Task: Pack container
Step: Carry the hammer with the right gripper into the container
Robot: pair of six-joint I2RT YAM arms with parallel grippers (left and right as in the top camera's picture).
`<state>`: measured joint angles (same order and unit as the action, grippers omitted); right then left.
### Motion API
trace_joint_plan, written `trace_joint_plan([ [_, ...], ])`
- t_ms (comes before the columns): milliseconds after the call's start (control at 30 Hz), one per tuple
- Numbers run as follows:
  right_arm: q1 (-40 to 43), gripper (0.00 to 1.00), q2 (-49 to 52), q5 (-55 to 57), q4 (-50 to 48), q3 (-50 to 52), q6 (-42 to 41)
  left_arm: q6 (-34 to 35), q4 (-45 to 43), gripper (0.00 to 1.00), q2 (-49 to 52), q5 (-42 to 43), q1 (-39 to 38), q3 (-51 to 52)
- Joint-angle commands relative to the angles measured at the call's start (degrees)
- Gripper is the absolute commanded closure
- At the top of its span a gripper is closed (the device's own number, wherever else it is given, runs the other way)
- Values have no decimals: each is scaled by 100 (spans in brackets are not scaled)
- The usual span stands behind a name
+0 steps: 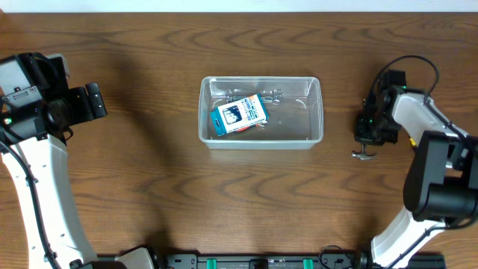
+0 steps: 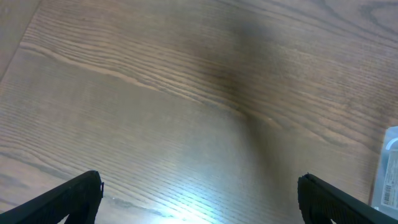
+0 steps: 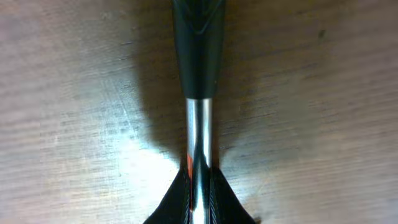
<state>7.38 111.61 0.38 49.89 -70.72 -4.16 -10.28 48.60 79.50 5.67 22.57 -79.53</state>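
Note:
My right gripper should next lift the tool, turn it, and carry it over the open space in the container, because the container's bare bottom shows there next to the printed box (image 1: 239, 114).
The clear plastic container (image 1: 261, 138) sits in the middle of the table. Inside it lie a small blue-and-white printed box (image 1: 239, 114) and some metal pieces (image 1: 270, 96) by its far wall. My right gripper (image 1: 371, 134) is to the right of the container, down at the table. It is shut on the shiny metal shaft of a hand tool (image 3: 199, 134) with a black handle (image 3: 198, 43); the tool's end (image 1: 363, 154) sticks out near the gripper. My left gripper (image 2: 199, 196) is open and empty over bare wood at the far left; a sliver of the container's edge (image 2: 389, 168) shows at the right.
The table is dark wood grain. My left arm (image 1: 41, 97) sits at the left edge and my right arm (image 1: 441, 172) at the right edge. A black cable (image 1: 407, 63) loops above the right wrist.

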Motion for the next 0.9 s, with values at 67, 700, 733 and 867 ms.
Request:
trace_joint_plan([
  [67, -120, 99, 55, 20, 955, -1757, -48, 50, -11, 2, 22, 37, 24, -4],
  [700, -3029, 99, 74, -116, 2297, -4234, 5184, 50, -52, 2, 22, 37, 24, -4],
  [733, -3084, 99, 111, -170, 2295, -4142, 5480, 50, -52, 2, 22, 37, 24, -2],
  [867, -3185, 99, 286, -525, 2282, -3593, 6489, 50, -50, 2, 22, 37, 24, -4],
])
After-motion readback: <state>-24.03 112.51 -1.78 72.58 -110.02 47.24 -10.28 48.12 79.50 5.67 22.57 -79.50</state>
